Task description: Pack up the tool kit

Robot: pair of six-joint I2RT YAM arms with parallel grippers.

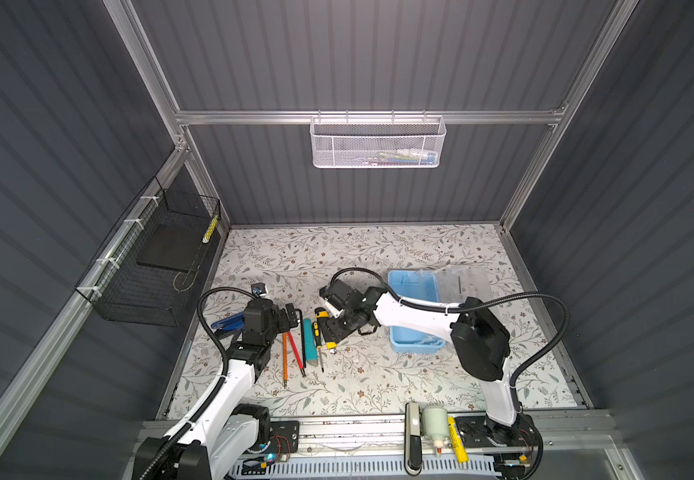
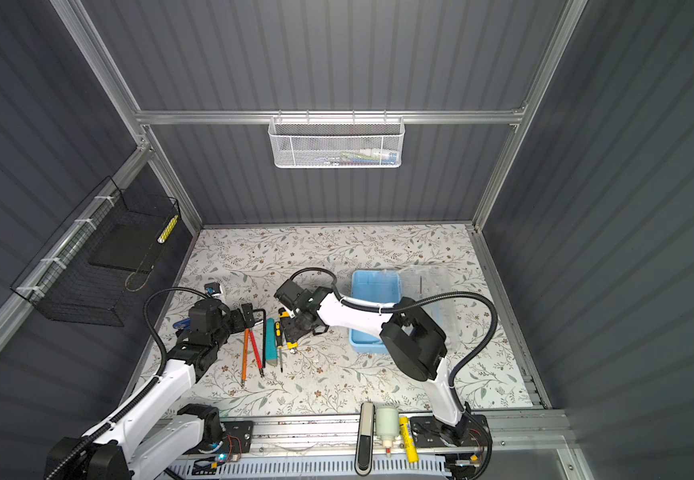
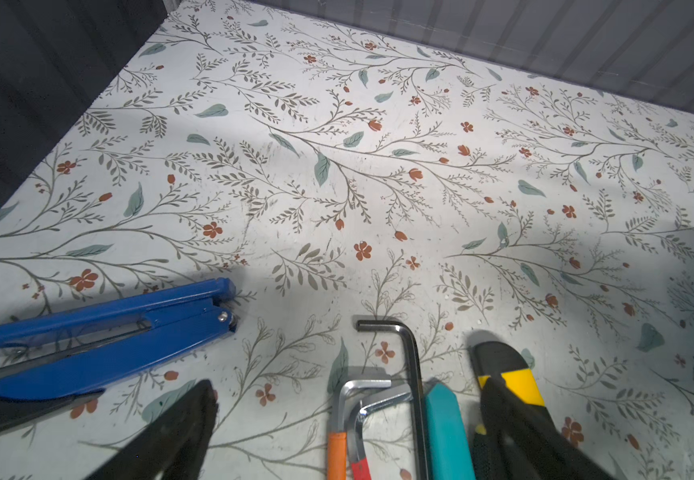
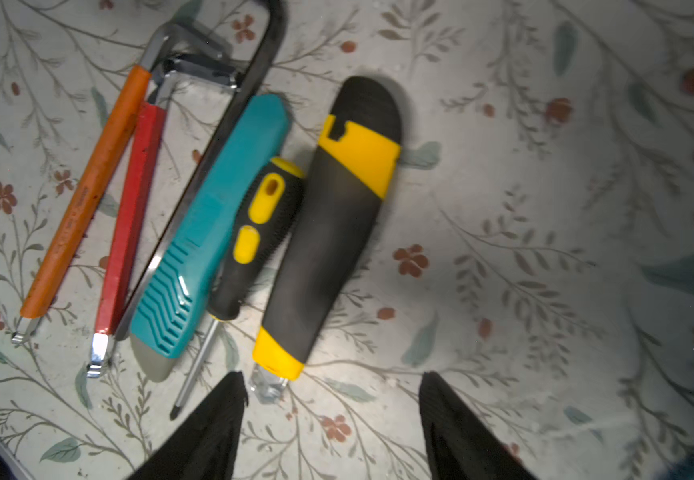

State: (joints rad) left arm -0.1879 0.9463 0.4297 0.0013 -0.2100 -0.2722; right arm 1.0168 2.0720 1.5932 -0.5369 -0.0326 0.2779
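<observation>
The black-yellow knife's dark grip [image 4: 303,286] touches the small screwdriver's handle [image 4: 249,241] at the top, and a gap of mat opens between them only toward their metal ends, so my right gripper will come down there next, open, with its fingers on both sides of the grip.
The tool kit [image 1: 411,286] [image 2: 374,286], a light-blue case, lies open at mid-right with its see-through lid [image 1: 470,278] folded back; my right arm crosses over it. Left of it a row of tools lies on the floral mat: orange hex key [image 4: 87,195], red hex key [image 4: 129,216], black hex key [image 3: 411,361], teal knife [image 4: 212,232], small screwdriver [image 4: 249,241] and black-yellow knife [image 4: 328,224]. My right gripper [image 4: 332,376] [image 1: 337,332] hangs open just past the black-yellow knife's blade end, holding nothing. My left gripper [image 3: 347,390] [image 1: 291,313] stands wide open over the hex keys' bent ends.
A blue stapler lies left of the left gripper. A black wire basket [image 1: 150,266] hangs on the left wall and a white mesh basket [image 1: 378,143] on the back rail. A white bottle [image 1: 434,419] and yellow marker [image 1: 459,442] sit on the front rail.
</observation>
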